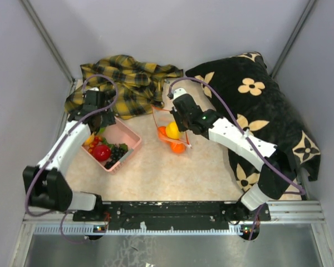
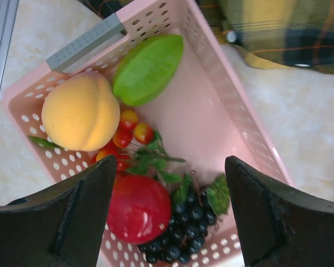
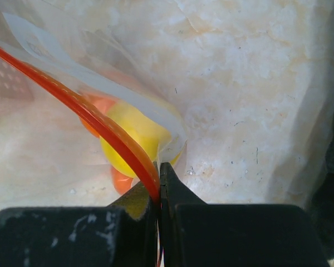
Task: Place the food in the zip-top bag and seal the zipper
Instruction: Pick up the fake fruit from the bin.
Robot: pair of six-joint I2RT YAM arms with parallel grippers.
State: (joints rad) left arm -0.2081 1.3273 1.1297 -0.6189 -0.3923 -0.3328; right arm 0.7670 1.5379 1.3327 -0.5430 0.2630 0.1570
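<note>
My left gripper should next move outward and down over the green pepper [image 1: 101, 130] [image 2: 148, 69] at the far end of the basket, because the bare bottom of the basket beside the pepper leaves room for a finger.
My left gripper [image 1: 100, 123] [image 2: 170, 214] hangs open above the pink basket [image 1: 131, 138] [image 2: 222, 111], touching nothing. Below it lie a red apple [image 1: 102, 152] [image 2: 138, 208] and dark grapes [image 1: 118, 151] [image 2: 190, 228]. Farther in are a large orange ball [image 2: 80, 111], a smooth, plump green fruit [image 2: 147, 68] and small red-orange berries [image 2: 128, 130]. My right gripper [image 1: 177, 119] [image 3: 160, 178] is shut on the zip-top bag [image 1: 166, 119] [image 3: 55, 61] at its red zipper [image 3: 89, 114], holding the mouth up. Inside the bag sit a yellow lemon [image 1: 172, 130] [image 3: 136, 139] and orange balls [image 1: 178, 147] [image 3: 121, 179].
A yellow-green plaid cloth [image 1: 128, 83] is bunched at the back, just behind the basket. A black cushion with cream flowers [image 1: 261, 111] fills the right side under my right arm. Grey walls close in left, right and back.
</note>
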